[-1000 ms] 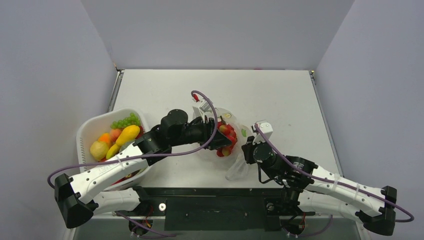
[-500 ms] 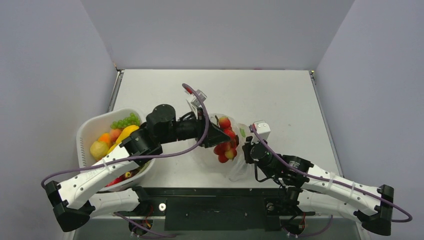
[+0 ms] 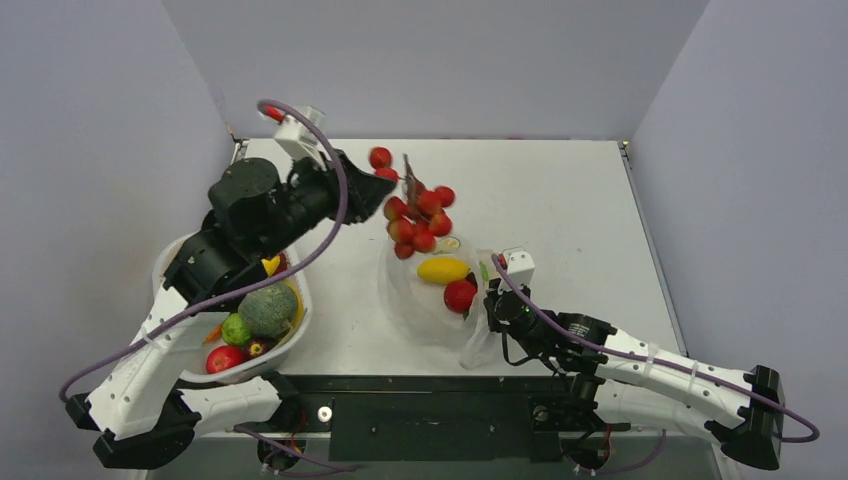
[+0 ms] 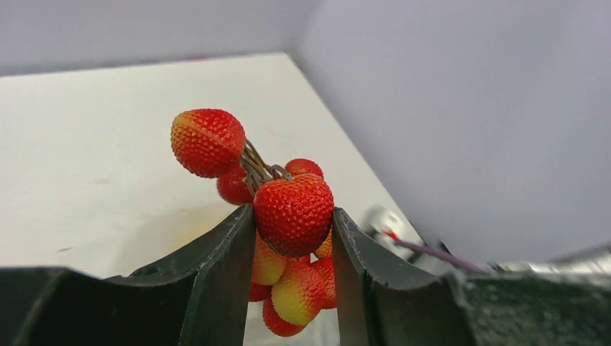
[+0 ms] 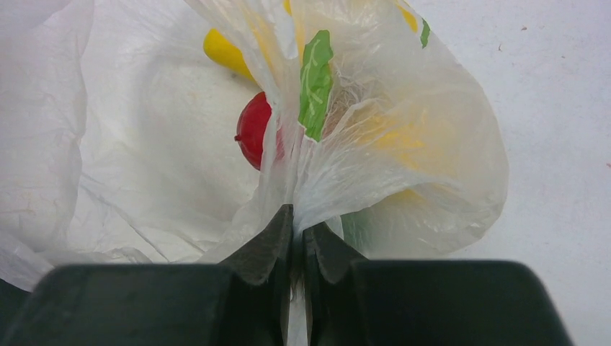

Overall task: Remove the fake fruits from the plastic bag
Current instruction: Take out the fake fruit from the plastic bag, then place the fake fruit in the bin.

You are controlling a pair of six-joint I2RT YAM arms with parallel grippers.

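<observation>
My left gripper should swing the strawberries left in the top view next, then back and down over the white basket, where other fruits lie gathered.
My left gripper (image 3: 387, 192) is shut on a bunch of red strawberries (image 3: 417, 214) and holds it in the air above the far side of the plastic bag (image 3: 425, 305). In the left wrist view the fingers (image 4: 223, 274) clamp one berry of the bunch (image 4: 292, 209), and the others hang on brown stems. My right gripper (image 3: 492, 302) is shut on the bag's film at its right edge, seen pinched in the right wrist view (image 5: 297, 223). Inside the bag lie a yellow fruit (image 3: 443, 269) and a red fruit (image 3: 459, 295); both also show through the film, red (image 5: 253, 130) and yellow (image 5: 225, 50).
A white oval basket (image 3: 168, 268) stands at the left under my left arm. It holds a green melon (image 3: 267, 308), a lime (image 3: 236, 328), a red apple (image 3: 225, 358) and other fruits. The table's left edge and grey wall are close behind the basket.
My left gripper has risen out of the bag with the strawberry bunch and moved a little to the left. The right gripper has kept its hold on the bag.
</observation>
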